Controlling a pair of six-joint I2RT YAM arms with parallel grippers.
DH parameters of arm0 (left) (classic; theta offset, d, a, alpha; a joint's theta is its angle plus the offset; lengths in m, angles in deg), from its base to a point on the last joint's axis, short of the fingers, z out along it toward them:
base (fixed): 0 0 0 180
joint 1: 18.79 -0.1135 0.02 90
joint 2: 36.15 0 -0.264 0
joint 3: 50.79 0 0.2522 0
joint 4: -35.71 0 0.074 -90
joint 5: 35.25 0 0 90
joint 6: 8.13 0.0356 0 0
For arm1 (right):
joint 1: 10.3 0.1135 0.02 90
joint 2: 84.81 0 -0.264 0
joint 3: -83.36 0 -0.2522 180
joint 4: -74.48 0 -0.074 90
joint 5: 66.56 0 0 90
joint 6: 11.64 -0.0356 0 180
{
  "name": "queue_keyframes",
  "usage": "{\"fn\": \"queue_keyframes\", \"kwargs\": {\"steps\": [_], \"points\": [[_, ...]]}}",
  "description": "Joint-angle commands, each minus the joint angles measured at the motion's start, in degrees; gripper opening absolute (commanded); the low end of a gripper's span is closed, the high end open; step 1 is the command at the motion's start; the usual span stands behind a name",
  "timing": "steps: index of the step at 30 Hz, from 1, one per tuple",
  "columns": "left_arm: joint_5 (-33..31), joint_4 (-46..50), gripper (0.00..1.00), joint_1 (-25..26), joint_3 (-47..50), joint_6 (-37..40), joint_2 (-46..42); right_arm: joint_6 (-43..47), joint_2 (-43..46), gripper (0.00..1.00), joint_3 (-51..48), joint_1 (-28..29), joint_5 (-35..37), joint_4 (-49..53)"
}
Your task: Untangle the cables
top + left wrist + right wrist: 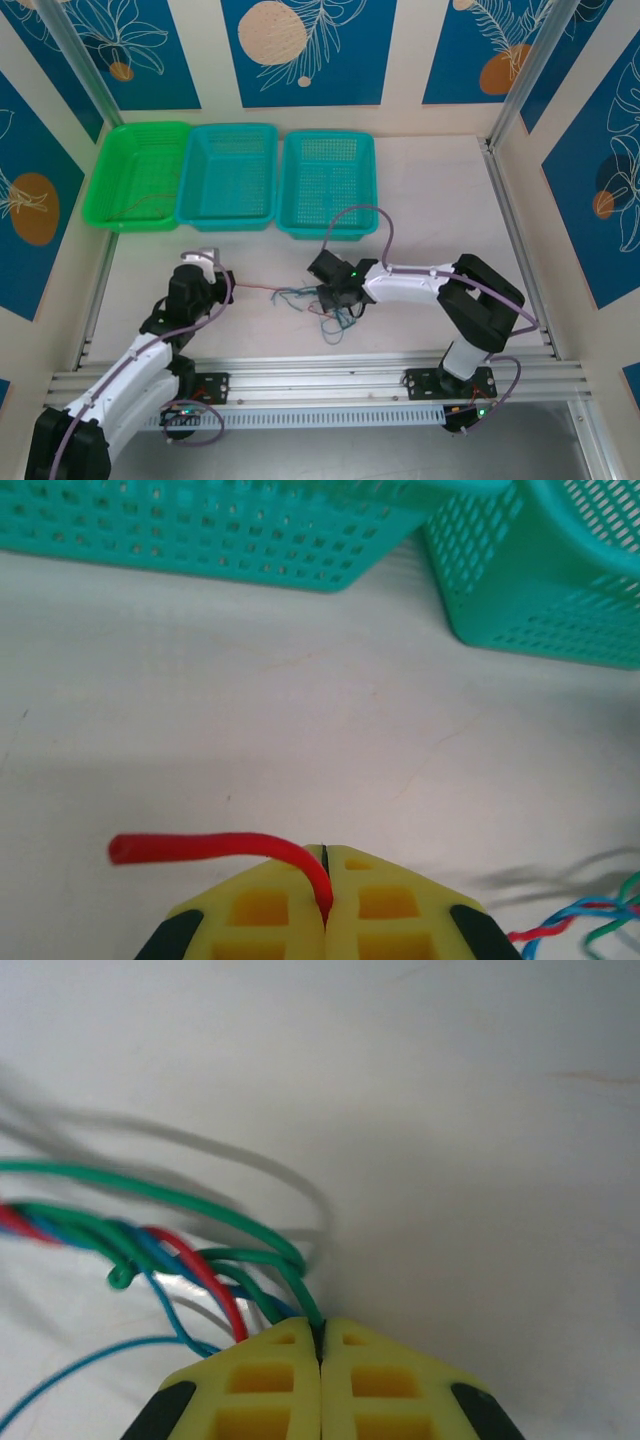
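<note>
My right gripper needs to pull toward the bare tabletop on its side opposite my left gripper next and release the green cable, to stretch the twisted heap of cables.
The cables lie tangled in a small red, green and blue bunch at mid-table. A red strand runs left from it to my left gripper. In the left wrist view that gripper is shut on the red cable, whose free end curls out to the left. My right gripper sits on the bunch's right side. In the right wrist view it is shut on a green cable, with red and blue strands twisted just to the left.
A green basket and two teal baskets stand in a row along the back wall. A thin reddish wire lies in the green one. A metal rail runs along the near edge.
</note>
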Motion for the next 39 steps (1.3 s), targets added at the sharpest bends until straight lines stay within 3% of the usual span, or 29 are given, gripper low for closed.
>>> {"fn": "queue_keyframes", "kwargs": {"steps": [1,6,15,18,22,25,29,30,34,39], "points": [[-12.9,6.9,0.0,-0.5,-2.9,-0.7,-1.3,-12.8,2.6,0.0,-4.1,-5.0,16.2,17.2],[-19.8,11.3,0.0,-0.9,-4.1,-4.6,-1.0,-24.9,10.6,0.0,-7.3,-9.7,21.4,22.7],[-24.5,14.6,0.0,-2.2,-4.6,-9.0,-1.4,-33.1,28.6,0.0,-18.6,-23.0,15.0,19.4],[-21.1,11.5,0.0,-2.4,-3.7,-7.5,-1.4,-28.8,31.9,0.0,-20.3,-25.3,10.8,15.1],[-8.9,1.0,0.0,-2.4,-0.7,-4.0,0.0,-9.8,35.4,0.0,-20.5,-24.5,-7.8,1.1],[-5.9,-1.8,0.0,-2.4,-0.5,-3.8,2.4,-2.8,35.9,0.2,-17.9,-21.5,-17.6,-2.1],[-2.9,-4.8,0.0,-2.3,-0.2,-2.7,4.4,4.3,34.5,0.6,-14.7,-15.0,-23.2,-3.3],[-2.4,-5.4,0.0,-2.4,-0.2,-2.5,4.6,5.4,33.5,0.66,-14.1,-14.0,-23.8,-3.0],[-2.2,-5.5,0.0,-2.4,-0.8,-1.8,5.3,8.2,28.1,0.68,-11.8,-11.7,-21.5,1.0],[-2.8,-5.1,0.0,-2.4,-1.1,-1.1,5.1,12.3,19.5,0.69,-7.2,-7.2,-23.7,5.9]]}}
